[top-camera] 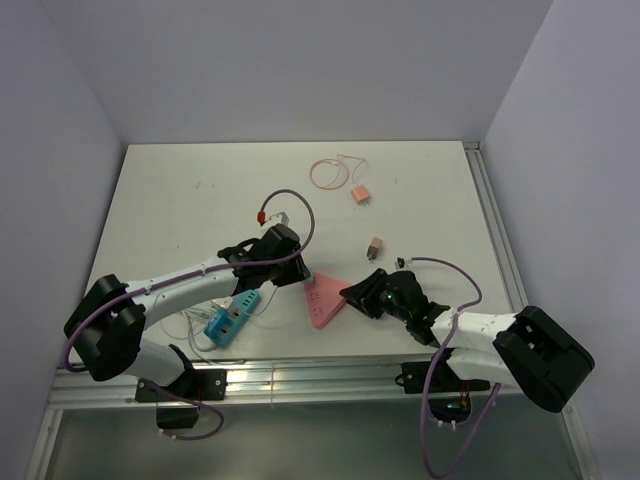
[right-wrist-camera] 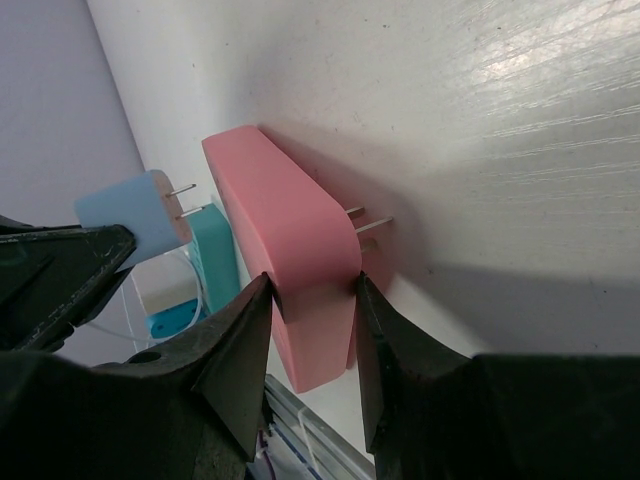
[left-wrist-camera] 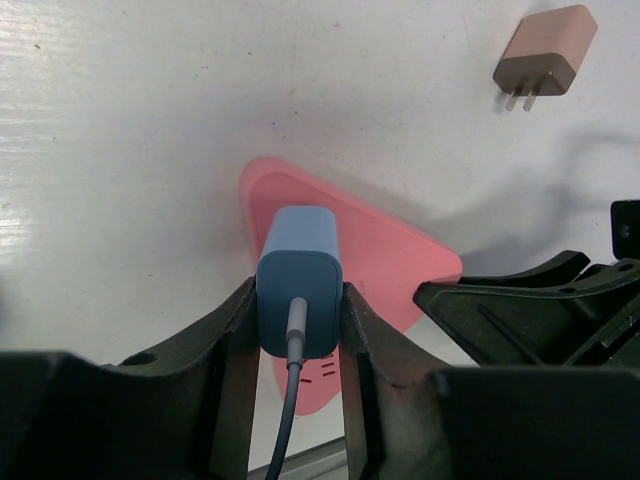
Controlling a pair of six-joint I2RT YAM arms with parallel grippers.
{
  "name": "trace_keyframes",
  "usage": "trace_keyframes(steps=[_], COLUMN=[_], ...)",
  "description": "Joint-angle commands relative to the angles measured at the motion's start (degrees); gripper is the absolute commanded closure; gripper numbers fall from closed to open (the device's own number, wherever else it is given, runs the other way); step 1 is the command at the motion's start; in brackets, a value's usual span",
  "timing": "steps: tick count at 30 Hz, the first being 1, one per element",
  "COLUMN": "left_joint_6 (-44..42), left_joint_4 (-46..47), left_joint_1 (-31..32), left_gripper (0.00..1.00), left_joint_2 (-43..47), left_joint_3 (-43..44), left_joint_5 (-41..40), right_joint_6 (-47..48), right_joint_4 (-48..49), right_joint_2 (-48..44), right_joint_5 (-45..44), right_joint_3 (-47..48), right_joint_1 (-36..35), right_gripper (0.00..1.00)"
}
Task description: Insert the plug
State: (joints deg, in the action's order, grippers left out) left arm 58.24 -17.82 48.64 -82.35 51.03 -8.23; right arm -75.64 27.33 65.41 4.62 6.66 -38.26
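Note:
I need to lower my left gripper next until the plug's pins, still bare above the block's side, go in, and then let go, because the pink block's far corner (top-camera: pixel 316 281) (left-wrist-camera: pixel 266 198) is below my left gripper.
My left gripper (left-wrist-camera: pixel 298 322) is shut on a blue plug (left-wrist-camera: pixel 298 275) with a grey cable trailing back from it. The plug hangs just over the pink triangular socket block (left-wrist-camera: pixel 395 255), near its slots. In the right wrist view the blue plug (right-wrist-camera: pixel 132 222) points its two bare prongs at the block's face (right-wrist-camera: pixel 285 220), a small gap away. My right gripper (right-wrist-camera: pixel 310 300) is shut on a corner of the pink block. In the top view the left gripper (top-camera: pixel 277 262) and right gripper (top-camera: pixel 358 296) flank the block (top-camera: pixel 322 302).
A teal power strip (top-camera: pixel 232 316) with white cables lies left of the block, near the front edge. A brown plug (top-camera: pixel 374 246) lies behind the block. A peach plug (top-camera: pixel 360 194) with a looped cable (top-camera: pixel 325 173) lies farther back. Metal rail along the front.

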Motion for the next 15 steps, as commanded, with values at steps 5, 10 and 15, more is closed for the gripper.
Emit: trace_keyframes(steps=[5,10,15], left_joint_6=[1.09,1.97,2.32], left_joint_4=[3.58,3.15,3.32], left_joint_1=[0.31,0.31,0.75], left_gripper=[1.0,1.0,1.0], left_joint_2=[-0.18,-0.53,-0.1], left_joint_3=[0.39,0.3,-0.75], left_joint_5=[1.55,1.2,0.76], right_joint_6=[0.49,-0.12,-0.83], right_joint_4=[-4.66,-4.57,-4.39], right_joint_2=[2.62,2.45,2.53], right_joint_5=[-2.6,-2.86,-3.04], right_joint_3=[0.37,0.38,0.37], right_joint_1=[-1.55,-1.82,-2.08], right_gripper=[1.0,1.0,1.0])
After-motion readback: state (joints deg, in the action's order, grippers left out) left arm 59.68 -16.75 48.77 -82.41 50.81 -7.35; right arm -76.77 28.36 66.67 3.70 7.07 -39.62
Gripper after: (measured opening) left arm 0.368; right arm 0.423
